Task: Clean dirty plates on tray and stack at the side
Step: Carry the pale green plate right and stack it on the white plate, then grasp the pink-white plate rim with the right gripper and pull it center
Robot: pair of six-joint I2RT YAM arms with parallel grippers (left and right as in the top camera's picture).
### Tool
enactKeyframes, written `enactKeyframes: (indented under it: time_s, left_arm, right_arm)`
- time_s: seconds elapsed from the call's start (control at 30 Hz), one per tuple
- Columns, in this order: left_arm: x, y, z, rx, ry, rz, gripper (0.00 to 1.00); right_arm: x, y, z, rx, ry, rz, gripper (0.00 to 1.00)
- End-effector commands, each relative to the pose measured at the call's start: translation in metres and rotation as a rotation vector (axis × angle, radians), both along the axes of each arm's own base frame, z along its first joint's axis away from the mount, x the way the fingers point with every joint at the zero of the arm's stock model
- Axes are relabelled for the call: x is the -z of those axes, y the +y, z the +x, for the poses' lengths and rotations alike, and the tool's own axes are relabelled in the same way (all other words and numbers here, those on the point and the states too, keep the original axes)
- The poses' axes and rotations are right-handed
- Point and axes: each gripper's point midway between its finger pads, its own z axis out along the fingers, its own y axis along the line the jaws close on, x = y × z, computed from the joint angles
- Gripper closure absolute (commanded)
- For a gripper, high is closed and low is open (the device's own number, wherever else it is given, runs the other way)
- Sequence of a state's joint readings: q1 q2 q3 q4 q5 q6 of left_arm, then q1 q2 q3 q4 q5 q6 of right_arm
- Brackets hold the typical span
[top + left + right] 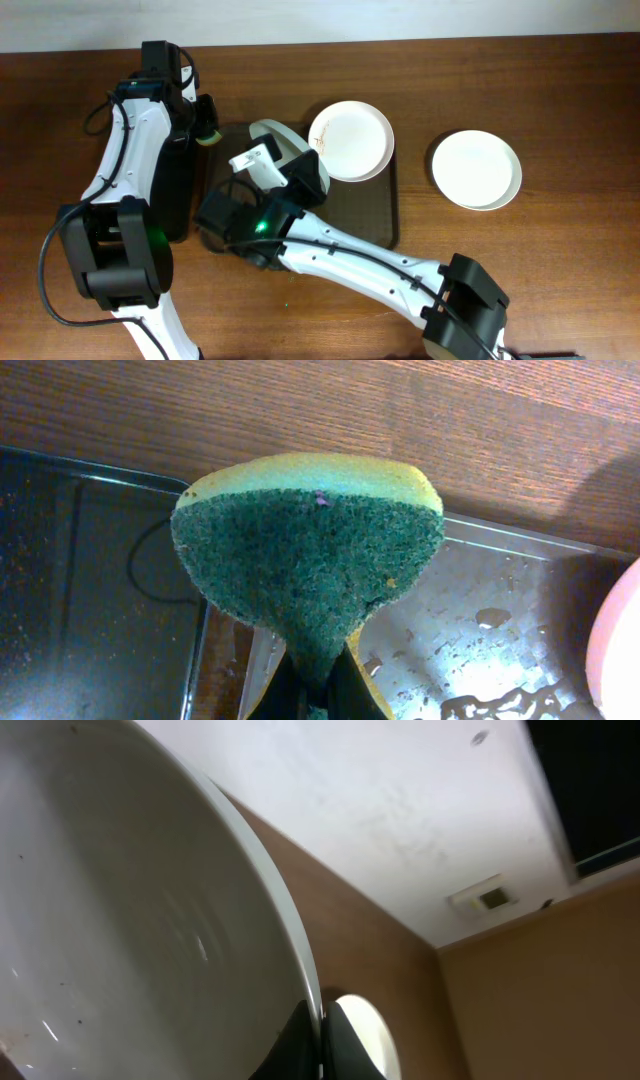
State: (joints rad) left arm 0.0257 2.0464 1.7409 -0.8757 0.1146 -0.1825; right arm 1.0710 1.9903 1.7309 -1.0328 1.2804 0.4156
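My right gripper swings over a clean-looking plate point(476, 170) beside the tray next, turns the held plate level, then lowers it on top.
My right gripper point(262, 163) is shut on the rim of a pale green plate point(276, 138) and holds it tilted on edge over the middle of the dark brown tray's back part. In the right wrist view that plate point(120, 920) fills the left side and shows small dark specks, with the jaws point(322, 1042) pinching its rim. A second plate point(350, 140) with brown smears lies on the tray's far right part. A third, clean-looking plate point(476, 170) lies on the table to the right. My left gripper point(320, 695) is shut on a yellow and green sponge point(310, 560), just left of the held plate.
A narrower black tray point(176, 190) lies left of the brown tray, under my left arm. The brown tray's surface point(480, 630) is wet in the left wrist view. The wooden table point(560, 260) extends on the right.
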Motion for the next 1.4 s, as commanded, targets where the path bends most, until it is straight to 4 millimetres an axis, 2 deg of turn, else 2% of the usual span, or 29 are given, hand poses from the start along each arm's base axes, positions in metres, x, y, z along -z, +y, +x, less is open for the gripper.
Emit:
enactKeyframes:
  time_s: [0.0, 0.13, 0.27, 0.37, 0.43, 0.47, 0.53, 0.6, 0.63, 0.73, 0.87, 0.93, 1.03, 1.1, 1.13, 1.17, 1.2, 1.23, 1.3, 1.37]
  left_arm:
    - [0.001, 0.003, 0.002, 0.002, 0.0, 0.01, 0.99]
    - [0.001, 0.003, 0.002, 0.002, 0.0, 0.01, 0.99]
    - [0.001, 0.003, 0.002, 0.002, 0.0, 0.01, 0.99]
    - [0.001, 0.003, 0.002, 0.002, 0.0, 0.011, 0.99]
    - [0.001, 0.003, 0.002, 0.002, 0.0, 0.011, 0.99]
    - [0.001, 0.003, 0.002, 0.002, 0.0, 0.011, 0.99]
    - [0.001, 0.003, 0.002, 0.002, 0.0, 0.011, 0.99]
    - [0.001, 0.003, 0.002, 0.002, 0.0, 0.011, 0.99]
    - [0.001, 0.003, 0.002, 0.002, 0.0, 0.01, 0.99]
    - [0.001, 0.003, 0.002, 0.002, 0.0, 0.01, 0.99]
    - [0.001, 0.003, 0.002, 0.002, 0.0, 0.011, 0.99]
    - [0.001, 0.003, 0.002, 0.002, -0.003, 0.01, 0.99]
    - [0.0, 0.003, 0.003, 0.002, -0.007, 0.01, 0.99]
    - [0.0, 0.003, 0.003, 0.002, -0.007, 0.01, 0.99]
    - [0.0, 0.003, 0.003, 0.002, -0.007, 0.01, 0.99]
    - [0.0, 0.003, 0.003, 0.002, -0.007, 0.01, 0.99]
    - [0.0, 0.003, 0.003, 0.002, -0.007, 0.01, 0.99]
    - [0.0, 0.003, 0.003, 0.002, -0.007, 0.01, 0.99]
    - [0.001, 0.003, 0.003, 0.002, -0.006, 0.01, 0.99]
    - [0.001, 0.003, 0.003, 0.002, -0.006, 0.01, 0.99]
  right_arm:
    - [-0.033, -0.001, -0.005, 0.023, -0.135, 0.035, 0.96]
    - [-0.025, 0.0, -0.006, 0.01, -0.05, 0.162, 0.96]
    - [-0.016, -0.015, -0.003, 0.029, 0.108, 0.354, 0.96]
    - [-0.012, -0.039, 0.006, 0.056, 0.287, 0.565, 0.96]
    - [-0.011, -0.062, 0.012, 0.095, 0.389, 0.692, 0.96]
    - [-0.009, -0.078, 0.015, 0.129, 0.442, 0.756, 0.96]
    - [0.002, -0.135, 0.026, 0.27, 0.527, 0.862, 0.96]
    - [0.011, -0.184, 0.032, 0.409, 0.545, 0.912, 0.96]
    - [0.019, -0.223, 0.037, 0.517, 0.529, 0.93, 0.96]
    - [0.044, -0.297, 0.035, 0.728, 0.505, 0.957, 0.96]
    - [0.09, -0.362, 0.016, 0.932, 0.502, 0.982, 0.96]
    - [0.111, -0.38, 0.012, 0.962, 0.487, 0.988, 0.96]
    - [0.144, -0.39, 0.01, 0.973, 0.458, 0.986, 0.96]
    - [0.157, -0.391, 0.012, 0.963, 0.435, 0.99, 0.93]
    - [0.162, -0.391, 0.013, 0.958, 0.425, 0.991, 0.85]
    - [0.163, -0.392, 0.014, 0.957, 0.417, 0.991, 0.67]
    - [0.163, -0.392, 0.016, 0.953, 0.411, 0.992, 0.51]
    - [0.163, -0.391, 0.017, 0.944, 0.413, 0.997, 0.43]
    - [0.152, -0.374, 0.035, 0.789, 0.475, 1.007, 0.39]
    - [0.125, -0.35, 0.055, 0.684, 0.482, 1.05, 0.37]
